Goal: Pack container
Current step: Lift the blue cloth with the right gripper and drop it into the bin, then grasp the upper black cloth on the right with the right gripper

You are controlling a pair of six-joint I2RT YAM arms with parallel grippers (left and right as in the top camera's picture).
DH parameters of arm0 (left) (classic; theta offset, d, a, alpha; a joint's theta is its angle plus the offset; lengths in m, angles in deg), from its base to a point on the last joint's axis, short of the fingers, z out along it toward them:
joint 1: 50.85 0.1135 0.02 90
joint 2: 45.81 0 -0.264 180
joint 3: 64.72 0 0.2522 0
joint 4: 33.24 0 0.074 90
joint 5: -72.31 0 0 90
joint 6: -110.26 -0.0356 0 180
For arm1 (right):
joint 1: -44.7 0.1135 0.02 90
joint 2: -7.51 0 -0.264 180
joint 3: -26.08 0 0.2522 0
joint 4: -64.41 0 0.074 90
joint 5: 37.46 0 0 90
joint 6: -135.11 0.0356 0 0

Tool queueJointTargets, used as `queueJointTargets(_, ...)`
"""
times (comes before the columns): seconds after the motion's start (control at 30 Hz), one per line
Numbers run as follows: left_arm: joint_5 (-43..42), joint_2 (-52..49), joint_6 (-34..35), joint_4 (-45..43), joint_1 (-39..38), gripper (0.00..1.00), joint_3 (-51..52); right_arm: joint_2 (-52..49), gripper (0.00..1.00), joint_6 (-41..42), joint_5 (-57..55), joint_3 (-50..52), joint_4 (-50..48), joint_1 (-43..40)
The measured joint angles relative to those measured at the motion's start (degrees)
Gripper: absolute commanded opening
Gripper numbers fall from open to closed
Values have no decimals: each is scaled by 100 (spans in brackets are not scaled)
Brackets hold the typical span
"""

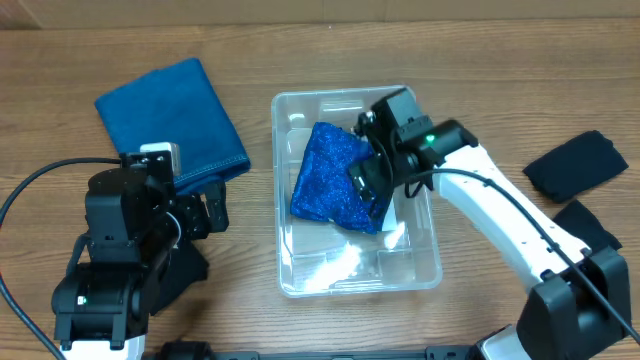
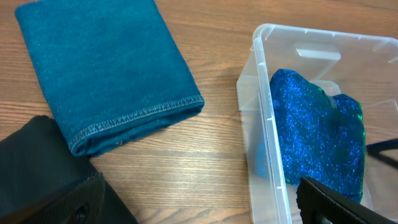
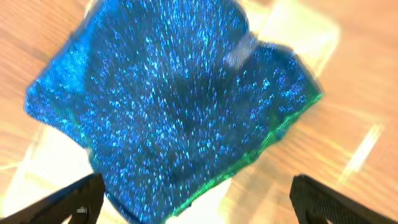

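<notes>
The farther dark cloth lies unpacked, so my right gripper should go up, to the right in the overhead view, then down onto the farther dark cloth's end away from the container.
The clear plastic container [image 1: 430,272] sits mid-table, also in the left wrist view [image 2: 264,112]. A glittery blue cloth with a green edge [image 1: 330,175] lies crumpled in its upper half, also seen in the left wrist view [image 2: 317,140] and the right wrist view [image 3: 168,106]. My right gripper [image 1: 368,178] hovers over the cloth's right side, jaws open [image 3: 196,202], holding nothing. My left gripper [image 1: 197,210] is open [image 2: 199,205] over bare table left of the container, empty.
A folded teal cloth [image 1: 172,112] lies at the back left, also in the left wrist view [image 2: 106,74]. Two dark cloths [image 1: 577,165] lie at the right edge. A black cable [image 1: 20,200] loops at the left.
</notes>
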Motion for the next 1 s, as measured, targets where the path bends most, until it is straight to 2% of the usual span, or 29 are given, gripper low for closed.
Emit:
queueJointTargets(0.1, 0, -2, 0, 9, 0, 100, 0, 11, 100, 107, -219, -940, 584, 153)
queueJointTargets(0.2, 0, -2, 0, 13, 0, 100, 0, 94, 100, 1423, -619, -1475, 643, -33)
queueJointTargets(0.3, 0, -2, 0, 13, 0, 100, 0, 658, 100, 3008, -811, -1486, 968, -1488)
queueJointTargets(0.33, 0, -2, 0, 11, 0, 100, 0, 758, 100, 3174, -767, -1493, 1027, -1904)
queueJointTargets(0.4, 0, -2, 0, 15, 0, 100, 0, 925, 100, 3421, -688, -1515, 1067, -3305)
queueJointTargets(0.53, 0, -2, 0, 17, 0, 100, 0, 636, 100, 3016, 94, -1508, 647, -5742)
queueJointTargets(0.63, 0, -2, 0, 28, 0, 100, 0, -313, 100, 2387, 817, -1499, 350, -6859)
queueJointTargets(0.77, 0, -2, 0, 66, 0, 100, 0, -1749, 100, 1749, 1462, -1451, 81, -7191)
queueJointTargets(1.0, 0, -2, 2, 107, 0, 100, 0, -2719, 100, 1346, 2083, -1440, -249, -7239)
